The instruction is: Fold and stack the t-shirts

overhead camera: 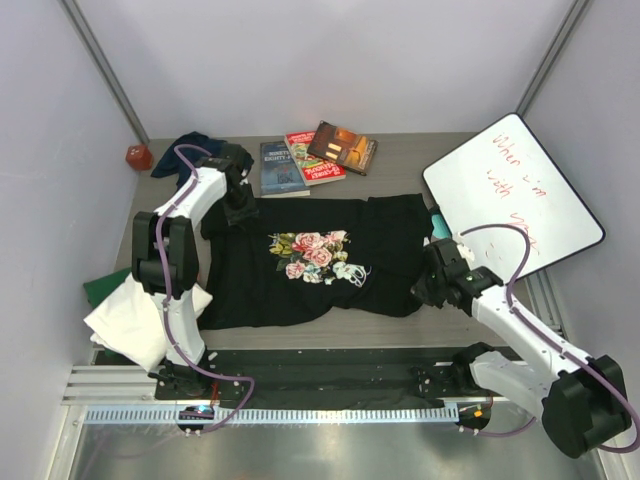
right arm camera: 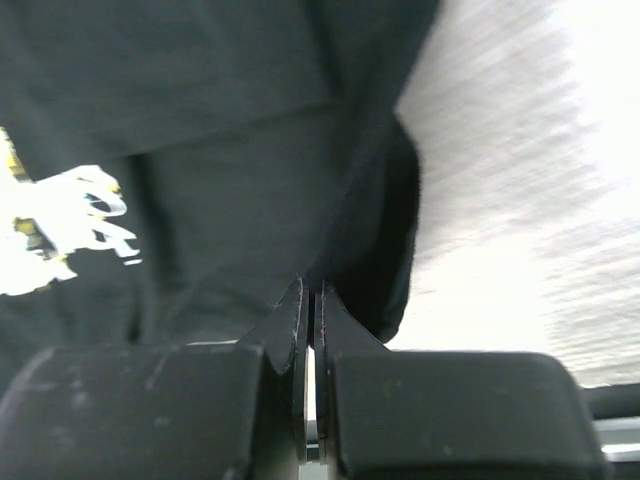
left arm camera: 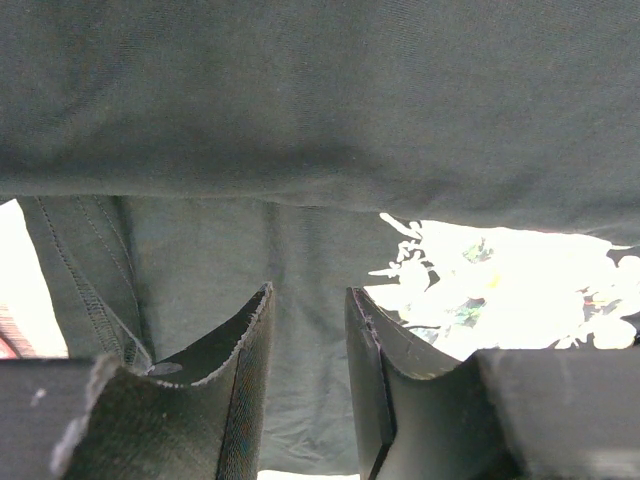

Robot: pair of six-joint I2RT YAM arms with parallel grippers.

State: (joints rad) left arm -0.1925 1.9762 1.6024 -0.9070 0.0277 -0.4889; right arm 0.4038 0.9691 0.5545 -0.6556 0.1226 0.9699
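My right gripper will move outward over the black t-shirt near its far edge (overhead camera: 394, 224) and release the pinched fold, as this side still lies spread open.
The large black t-shirt (overhead camera: 250, 285) with a rose print lies spread flat in the middle of the table. My left gripper (overhead camera: 240, 212) is at its far left corner. In the left wrist view the jaws (left arm camera: 310, 295) stand apart, with black cloth (left arm camera: 320, 100) behind and above them and nothing pinched. My right gripper (overhead camera: 422, 288) is at the shirt's right edge, shut on a fold of the black cloth (right arm camera: 220, 120) at its fingertips (right arm camera: 311, 290). A navy shirt (overhead camera: 185, 148) lies crumpled at the back left. A folded white shirt (overhead camera: 135, 320) and a green one (overhead camera: 105, 287) sit at the near left.
Three books (overhead camera: 315, 157) lie along the back edge behind the shirt. A red object (overhead camera: 138, 157) sits in the back left corner. A tilted whiteboard (overhead camera: 510, 195) with red writing leans at the right, with a teal item (overhead camera: 440, 222) beside it.
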